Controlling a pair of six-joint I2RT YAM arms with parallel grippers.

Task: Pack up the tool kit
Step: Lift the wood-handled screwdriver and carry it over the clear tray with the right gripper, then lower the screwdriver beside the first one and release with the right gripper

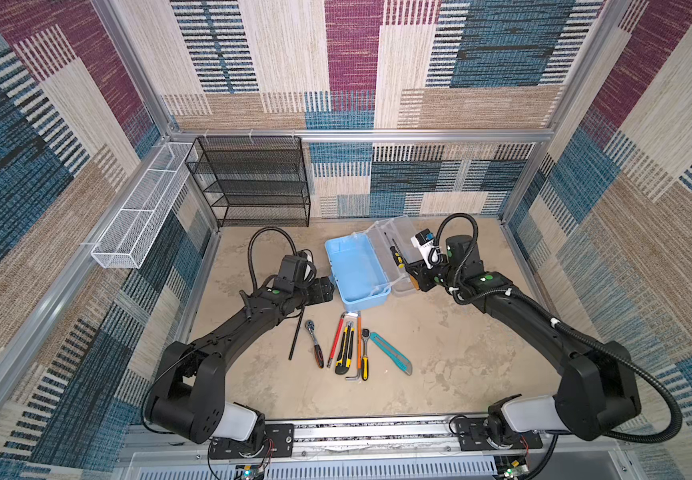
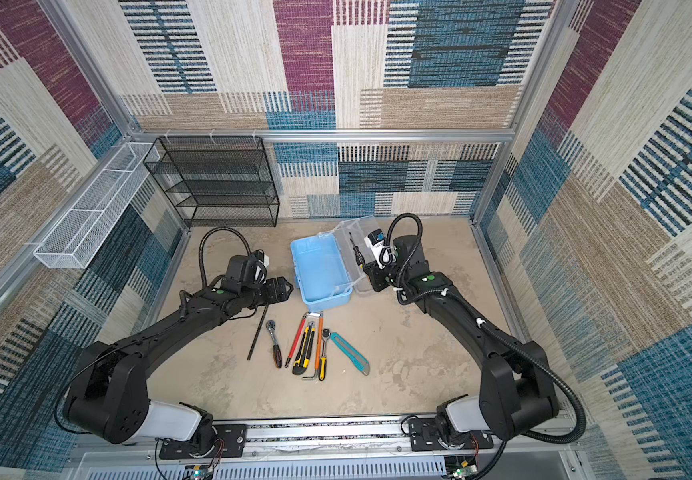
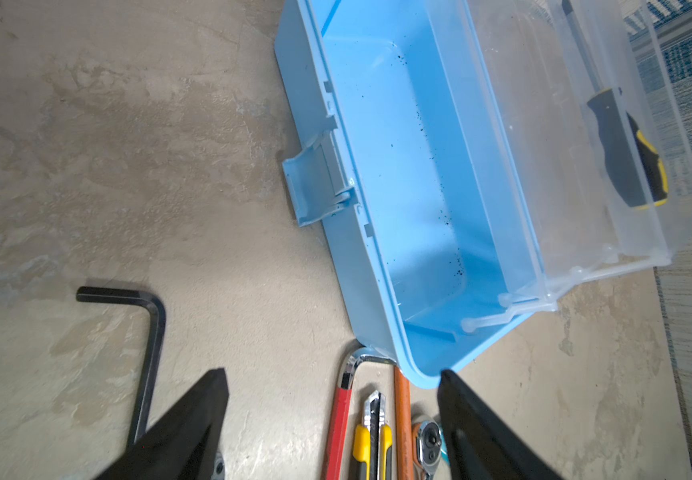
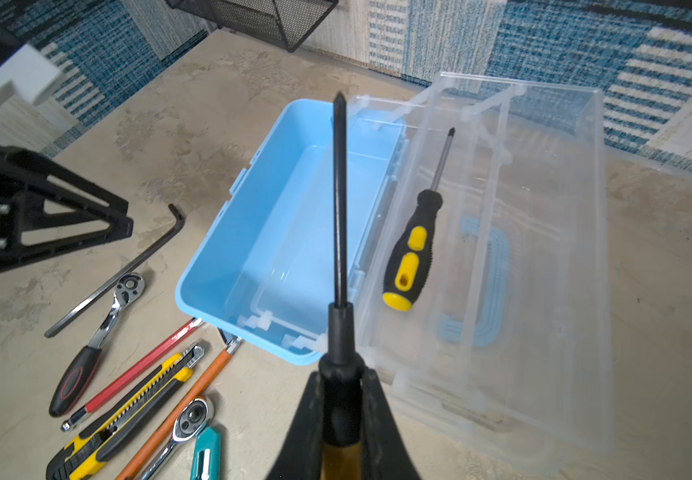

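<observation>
The right gripper moves outward and down next to release its screwdriver, since the lid's free strip [image 1: 404, 245] [image 4: 454, 248] beside the black-and-yellow screwdriver lies outward and below it.
The light-blue tool kit box [image 1: 356, 270] stands open and empty mid-table, its clear lid [image 1: 404, 243] folded flat to the right. In the lid lies a black-and-yellow screwdriver [image 4: 412, 249]. My right gripper [image 4: 342, 374] hangs over the near end of the box and lid, shut on a black-shafted screwdriver [image 4: 339, 199] that points away over the box. Just left of the box, my left gripper [image 3: 333, 374] is open and holds nothing. In front of the box lie a black hex key [image 1: 296, 336], two ratchets [image 1: 315, 345], coloured hex keys [image 1: 336, 338], a yellow knife [image 1: 344, 349] and a teal knife [image 1: 392, 353].
A black wire-mesh rack [image 1: 248, 183] stands at the back left. A long white mesh basket [image 1: 140, 208] hangs on the left wall. Carpeted walls with aluminium rails close in the table on three sides.
</observation>
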